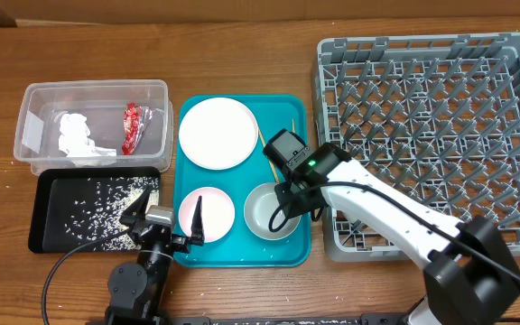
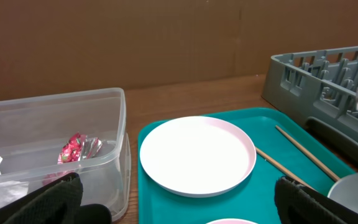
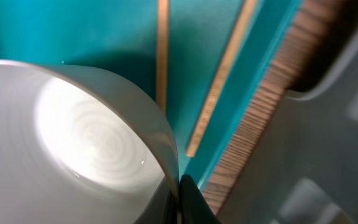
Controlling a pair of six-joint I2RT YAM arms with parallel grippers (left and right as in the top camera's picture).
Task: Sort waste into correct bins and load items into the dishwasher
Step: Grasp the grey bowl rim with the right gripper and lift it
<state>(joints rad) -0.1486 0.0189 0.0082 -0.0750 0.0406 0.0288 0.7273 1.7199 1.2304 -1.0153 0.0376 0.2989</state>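
Observation:
The right gripper lifts outward over the rack's side next to the teal tray, then lowers the grey bowl (image 1: 264,217) onto the rack's middle wires and releases it, since those are empty.
The clear tub (image 1: 93,86) holds the white napkin (image 1: 75,135) and the red-and-white wrapper (image 1: 132,128). Rice grains (image 1: 97,212) lie scattered in the black tray (image 1: 48,217). On the teal tray (image 1: 301,257) are the pale plate (image 1: 218,132), the pink bowl (image 1: 215,209), the grey bowl (image 1: 264,217) and two chopsticks (image 1: 269,167). My right gripper (image 1: 296,200) is shut on the grey bowl's right rim, as the right wrist view (image 3: 179,193) shows. My left gripper (image 1: 171,206) is open and empty between the black tray and the pink bowl. The white cup is out of view.
The grey dishwasher rack (image 1: 431,135) stands to the right of the teal tray, its near wall close behind my right gripper (image 3: 340,124). In the left wrist view the plate (image 2: 197,152), tub (image 2: 55,124) and chopsticks (image 2: 306,152) lie ahead.

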